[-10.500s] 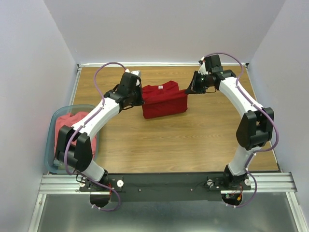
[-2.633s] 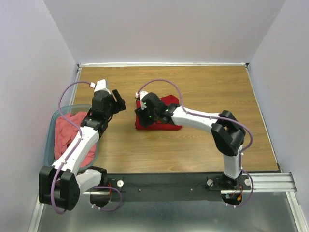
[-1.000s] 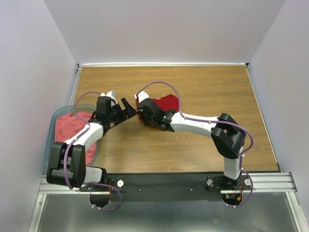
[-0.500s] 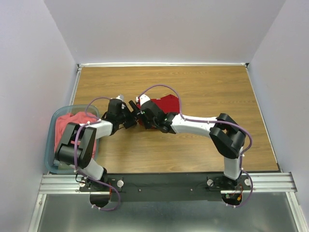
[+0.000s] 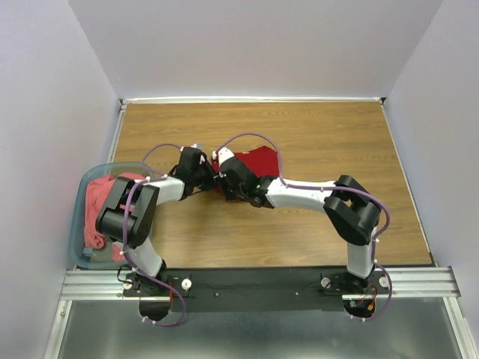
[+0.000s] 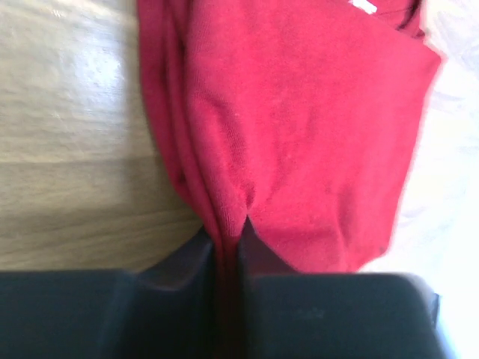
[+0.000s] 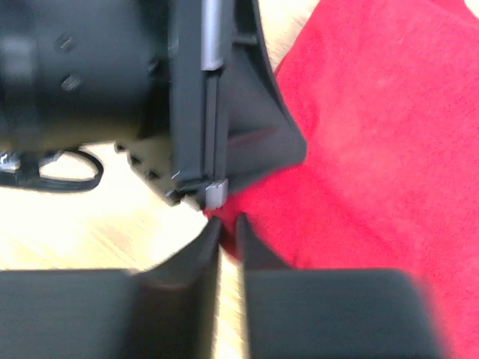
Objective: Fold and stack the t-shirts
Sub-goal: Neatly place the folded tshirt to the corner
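My left gripper will carry the crimson t-shirt (image 5: 258,161) outward next and let go of it on the bare corner of the table beyond the tub, because that corner is to the left of my left gripper in the top view.
The crimson t-shirt (image 5: 258,161) lies folded on the wooden table, its white neck label (image 6: 364,6) at the far end in the left wrist view. My left gripper (image 5: 212,178) is shut on a bunched fold at the shirt's left edge (image 6: 227,243), with cloth pinched between the black fingers (image 6: 196,258). My right gripper (image 5: 221,179) meets it from the other side at the same edge. Its jaws (image 7: 228,228) stand almost together, with a sliver of red cloth (image 7: 374,134) at the tips. The coral-pink t-shirt (image 5: 96,206) lies crumpled in the tub.
The translucent blue-grey tub (image 5: 77,241) stands at the table's left edge beside the left arm. The left gripper's black body (image 7: 202,97) fills the right wrist view just beyond the right fingertips. Bare wood (image 5: 322,127) lies right of and behind the shirt.
My left gripper has swung right from beside the tub to the crimson shirt's left edge and shut on it. The right gripper has moved from the shirt's right end to that edge.
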### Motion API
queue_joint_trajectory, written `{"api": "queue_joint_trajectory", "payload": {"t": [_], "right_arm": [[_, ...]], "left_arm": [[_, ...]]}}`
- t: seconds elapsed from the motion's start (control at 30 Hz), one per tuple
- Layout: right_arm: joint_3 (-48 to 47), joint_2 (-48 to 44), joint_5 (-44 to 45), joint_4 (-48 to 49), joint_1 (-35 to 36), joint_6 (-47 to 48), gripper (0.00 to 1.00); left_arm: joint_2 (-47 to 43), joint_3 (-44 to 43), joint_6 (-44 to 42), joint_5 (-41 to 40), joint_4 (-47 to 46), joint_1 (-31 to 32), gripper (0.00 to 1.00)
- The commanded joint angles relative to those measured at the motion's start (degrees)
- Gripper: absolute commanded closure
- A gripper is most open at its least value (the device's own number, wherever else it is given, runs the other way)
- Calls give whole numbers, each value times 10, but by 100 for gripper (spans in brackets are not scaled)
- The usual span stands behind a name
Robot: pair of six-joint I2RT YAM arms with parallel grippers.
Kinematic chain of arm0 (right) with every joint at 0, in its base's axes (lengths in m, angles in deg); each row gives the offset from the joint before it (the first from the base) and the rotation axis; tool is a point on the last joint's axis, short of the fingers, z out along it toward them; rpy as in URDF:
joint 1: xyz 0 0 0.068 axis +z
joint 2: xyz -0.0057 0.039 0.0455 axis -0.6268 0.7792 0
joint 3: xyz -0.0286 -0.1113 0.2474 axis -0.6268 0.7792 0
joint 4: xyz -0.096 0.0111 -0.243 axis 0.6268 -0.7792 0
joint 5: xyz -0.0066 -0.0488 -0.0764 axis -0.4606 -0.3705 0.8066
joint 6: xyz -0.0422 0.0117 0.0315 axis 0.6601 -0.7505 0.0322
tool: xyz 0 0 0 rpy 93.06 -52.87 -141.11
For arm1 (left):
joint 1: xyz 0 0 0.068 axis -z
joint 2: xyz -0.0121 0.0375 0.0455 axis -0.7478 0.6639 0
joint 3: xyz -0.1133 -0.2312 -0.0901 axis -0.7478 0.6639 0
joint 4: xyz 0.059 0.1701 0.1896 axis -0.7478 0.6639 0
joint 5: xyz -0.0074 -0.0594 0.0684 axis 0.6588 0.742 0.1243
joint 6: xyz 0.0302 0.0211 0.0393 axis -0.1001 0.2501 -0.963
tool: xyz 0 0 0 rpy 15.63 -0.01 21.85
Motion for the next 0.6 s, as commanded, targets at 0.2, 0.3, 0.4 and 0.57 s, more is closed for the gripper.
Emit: {"api": "queue_joint_trajectory", "payload": {"t": [0.2,0.3,0.4,0.57], "right_arm": [[58,-69,5,20,1,5,28],[90,-101,11,15,1,9,20],[128,-150,24,-10,0,5,14],[176,-230,23,-41,1,-8,9]], "left_arm": [[91,-225,-207,-278,233,-31,100],[143,-326,-266,-362,317,-48,100],[177,-406,-314,-449,372,-66,100],[218,-516,-376,-548,406,-106,100]]}}
